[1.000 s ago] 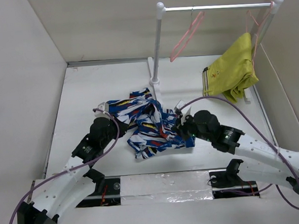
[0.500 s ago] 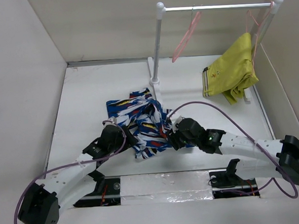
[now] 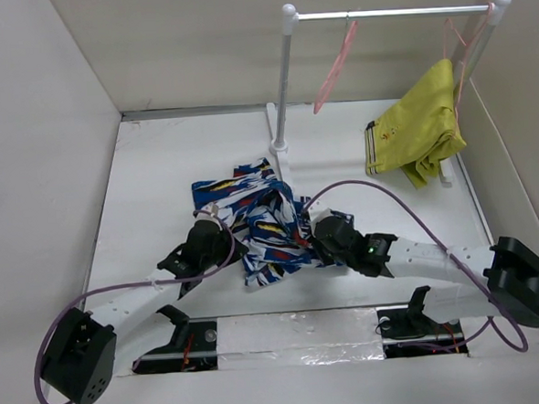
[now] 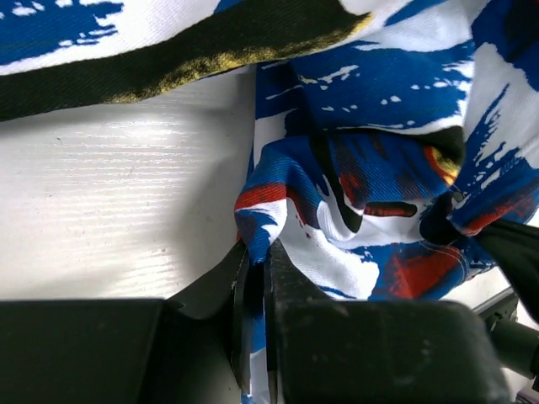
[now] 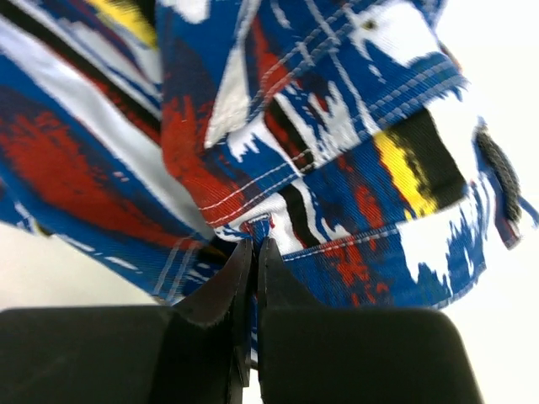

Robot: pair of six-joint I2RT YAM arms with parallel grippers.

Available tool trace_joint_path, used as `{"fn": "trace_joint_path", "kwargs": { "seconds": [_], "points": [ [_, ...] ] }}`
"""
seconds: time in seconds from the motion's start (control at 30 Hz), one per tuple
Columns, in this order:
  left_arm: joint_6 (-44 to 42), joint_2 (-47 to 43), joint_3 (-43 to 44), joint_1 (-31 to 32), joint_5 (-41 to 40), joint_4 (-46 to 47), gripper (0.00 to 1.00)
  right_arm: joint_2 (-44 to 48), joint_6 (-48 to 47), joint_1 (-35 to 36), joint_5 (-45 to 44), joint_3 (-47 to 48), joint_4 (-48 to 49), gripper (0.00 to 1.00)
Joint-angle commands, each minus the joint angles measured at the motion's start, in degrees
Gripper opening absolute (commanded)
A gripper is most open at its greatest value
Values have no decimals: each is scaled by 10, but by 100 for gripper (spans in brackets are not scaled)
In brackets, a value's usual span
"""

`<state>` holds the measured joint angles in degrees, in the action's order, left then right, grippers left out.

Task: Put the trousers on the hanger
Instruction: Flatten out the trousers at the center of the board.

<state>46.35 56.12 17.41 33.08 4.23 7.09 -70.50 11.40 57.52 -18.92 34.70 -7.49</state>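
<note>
The trousers' crumpled middle point(image 3: 276, 234) point(image 4: 379, 198) is to the right of my left gripper in the top view, so I will lift the trousers' fold to help spread them and let go while my left gripper is still high above the board.
The trousers point(image 3: 263, 219), bright blue with white, red, yellow and black splashes, lie crumpled on the white table in front of the rack post. My left gripper point(image 3: 228, 248) sits at their near left edge, shut on a fold of the trousers point(image 4: 337, 177), with cloth pinched between its jaws point(image 4: 255, 252). My right gripper point(image 3: 311, 245) is at their near right edge, shut on a stitched hem of the trousers point(image 5: 295, 151). The hanger point(image 3: 336, 65), thin and pink, hangs empty from the rail at the back.
A white rack point(image 3: 283, 82) stands at the back, its post base just behind the trousers. A yellow-green garment point(image 3: 418, 129) hangs on a second pink hanger at the rail's right end. White walls close in the left, back and right sides.
Both arms lowered and drew toward the near edge of the trousers. Both grippers closed on the trousers. The empty pink hanger has swung a little.
</note>
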Motion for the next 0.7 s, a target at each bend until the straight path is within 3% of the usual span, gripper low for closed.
{"fn": "trace_joint_path", "kwargs": {
  "seconds": [0.0,0.33,0.5,0.63,0.67],
  "points": [
    [-16,-39,33,4,-33,4,0,35,4,5,-81,25,-17,0],
    [-65,-256,188,4,-241,-205,0,231,-60,21,-91,168,-106,0],
    [-78,-354,268,4,-294,-269,0,230,-95,32,-78,324,-178,0],
    [-107,-384,322,4,-255,-284,0,219,-103,1,-153,333,-190,0],
    [-109,-386,318,4,-238,-279,0,208,-101,-57,-141,318,-173,0]
  ]
}}
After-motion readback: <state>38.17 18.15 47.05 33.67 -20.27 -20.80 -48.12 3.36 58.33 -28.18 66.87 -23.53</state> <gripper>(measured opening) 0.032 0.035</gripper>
